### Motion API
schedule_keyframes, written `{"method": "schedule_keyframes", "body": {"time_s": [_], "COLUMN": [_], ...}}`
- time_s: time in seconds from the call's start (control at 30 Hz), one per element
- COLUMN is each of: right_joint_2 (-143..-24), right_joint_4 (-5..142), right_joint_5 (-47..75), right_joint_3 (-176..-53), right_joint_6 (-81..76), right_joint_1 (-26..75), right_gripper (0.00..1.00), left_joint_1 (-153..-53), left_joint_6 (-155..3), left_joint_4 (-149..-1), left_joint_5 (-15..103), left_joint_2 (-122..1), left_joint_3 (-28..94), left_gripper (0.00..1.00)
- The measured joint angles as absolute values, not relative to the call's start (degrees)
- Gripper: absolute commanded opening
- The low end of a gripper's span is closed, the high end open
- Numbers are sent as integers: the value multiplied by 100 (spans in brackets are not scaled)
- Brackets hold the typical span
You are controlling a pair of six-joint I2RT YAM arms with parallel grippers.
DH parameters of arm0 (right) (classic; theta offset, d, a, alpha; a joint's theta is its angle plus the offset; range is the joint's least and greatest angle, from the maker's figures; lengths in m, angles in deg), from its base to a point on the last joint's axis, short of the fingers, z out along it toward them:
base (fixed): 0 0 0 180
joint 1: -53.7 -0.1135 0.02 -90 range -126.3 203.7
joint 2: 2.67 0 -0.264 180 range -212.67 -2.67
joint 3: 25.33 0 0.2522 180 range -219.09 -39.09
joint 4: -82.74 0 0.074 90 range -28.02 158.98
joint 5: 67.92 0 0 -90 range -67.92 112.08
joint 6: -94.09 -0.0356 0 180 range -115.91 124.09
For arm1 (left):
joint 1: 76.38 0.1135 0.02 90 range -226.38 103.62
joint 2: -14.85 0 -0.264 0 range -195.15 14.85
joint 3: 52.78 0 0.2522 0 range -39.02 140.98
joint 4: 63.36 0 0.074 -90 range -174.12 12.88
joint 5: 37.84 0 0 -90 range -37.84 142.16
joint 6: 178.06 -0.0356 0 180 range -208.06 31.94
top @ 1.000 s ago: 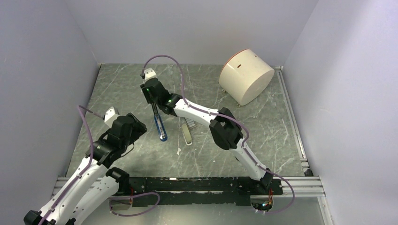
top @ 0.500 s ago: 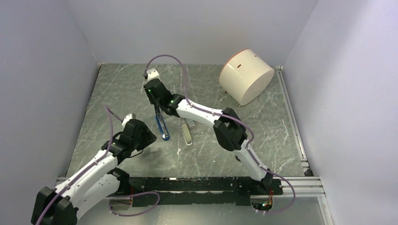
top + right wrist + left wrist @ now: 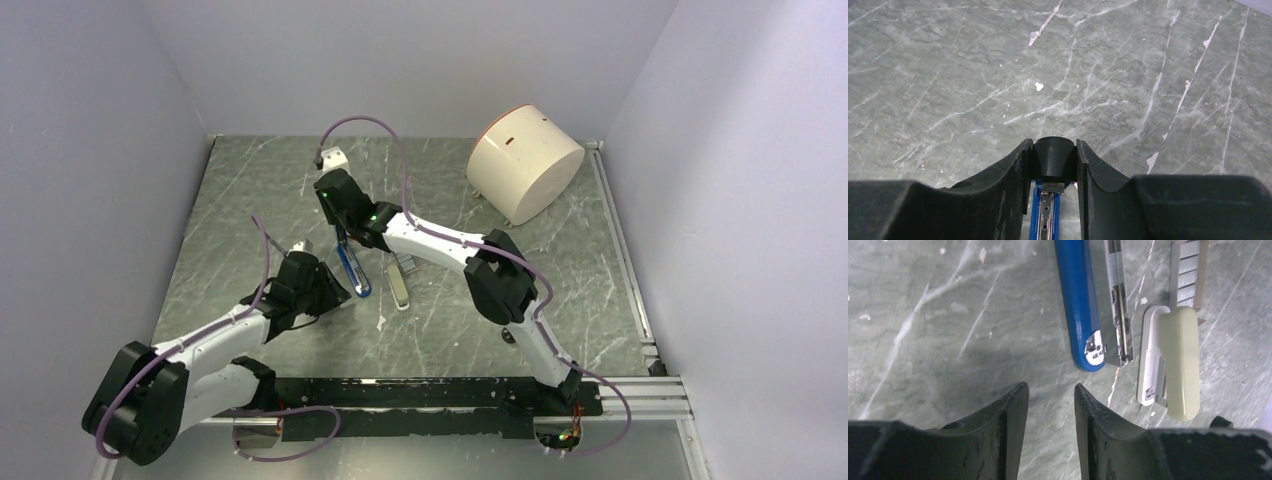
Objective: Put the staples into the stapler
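The stapler's silver channel lies open, so my right gripper needs to swing back over it, down onto the stapler's near tip, and let go of the black end.
The blue stapler (image 3: 353,271) is held open above the marble floor, its blue half (image 3: 1080,305) beside the silver channel (image 3: 1118,315). My right gripper (image 3: 1053,150) is shut on the stapler's black far end (image 3: 1054,157), and the blue body with its channel (image 3: 1048,215) runs back under the fingers. In the top view the right gripper (image 3: 345,236) sits at the stapler's far end. The left gripper (image 3: 1050,387) hovers just short of the stapler's near tip, open with nothing between its fingers; from above the left gripper (image 3: 328,290) is left of that tip. A grey ribbed strip of staples (image 3: 1188,270) lies to the right.
A beige-olive oblong bar (image 3: 1180,365) lies right of the stapler, over a small white piece (image 3: 1148,360). A cream round container (image 3: 525,160) lies tipped at the back right. Grey walls close in three sides, and a metal rail (image 3: 640,395) runs along the front.
My left arm has swung right and forward to the stapler's near tip, and its jaws have narrowed. The right gripper has shifted slightly right with the stapler's far end.
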State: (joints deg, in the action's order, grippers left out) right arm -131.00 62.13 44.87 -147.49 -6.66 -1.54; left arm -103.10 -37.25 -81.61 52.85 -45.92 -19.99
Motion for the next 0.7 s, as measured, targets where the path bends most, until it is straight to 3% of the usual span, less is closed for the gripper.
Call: {"method": "schedule_keyframes", "body": {"time_s": [0.1, 0.3, 0.47, 0.57, 0.7], "right_joint_2": [-13092, -13061, -13041, -13039, -13030], "right_joint_4": [6204, 6116, 6057, 6051, 6018], "right_joint_5": [4485, 4480, 4456, 4439, 4412], "right_joint_3": [-14740, -14740, -14740, -14740, -14740], "right_joint_6": [-709, -814, -878, -911, -967], "right_joint_1": [-154, -154, -154, -154, -152], "right_gripper": [26, 25, 25, 25, 24], "left_joint_1": [-10310, -10310, -10310, -10310, -10310], "left_joint_6": [-3769, -3841, -3863, -3867, -3856], "left_joint_4": [-7855, -7232, -6681, -6340, -6019], "left_joint_5": [5283, 5298, 5239, 5152, 5093], "left_joint_2": [-4726, -4997, -5373, -5593, -5862], "left_joint_3": [-2008, -2128, -2163, -2163, -2159], "left_gripper": [33, 42, 43, 40, 27]}}
